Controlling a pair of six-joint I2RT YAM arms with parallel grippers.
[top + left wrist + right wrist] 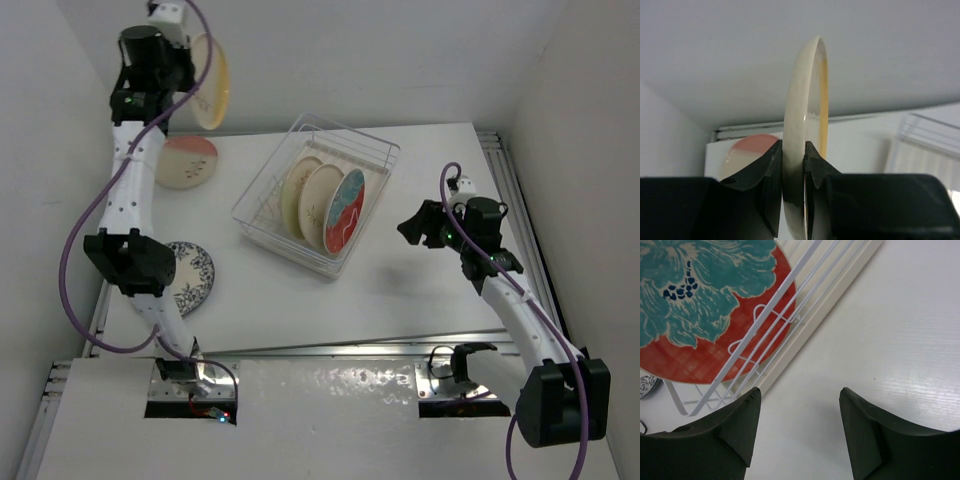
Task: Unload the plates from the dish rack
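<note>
My left gripper will next tilt the edge-on plate partway toward level, lower it to the cream plate with a pinkish-red patch point(186, 161) point(745, 156), which lies flat below, and let go of the edge-on plate's rim.
My left gripper point(185, 62) is raised at the far left and shut on the rim of a cream plate with a yellow edge point(211, 82), held on edge; the left wrist view shows it clamped point(801, 115) between my fingers point(767, 170). The clear dish rack point(262, 205) holds three upright plates: two pale cream ones point(298, 190) and a red-and-teal one point(345, 208). A cream plate with a pinkish-red patch point(186, 161) and a white-and-blue floral plate point(192, 275) lie flat on the table at the left. My right gripper point(415, 228) is open and empty, right of the rack point(805, 315).
White walls enclose the table on the left, back and right. A metal rail point(510, 190) runs along the right edge. The red-and-teal plate point(700, 300) fills the upper left of the right wrist view behind white rack wires.
</note>
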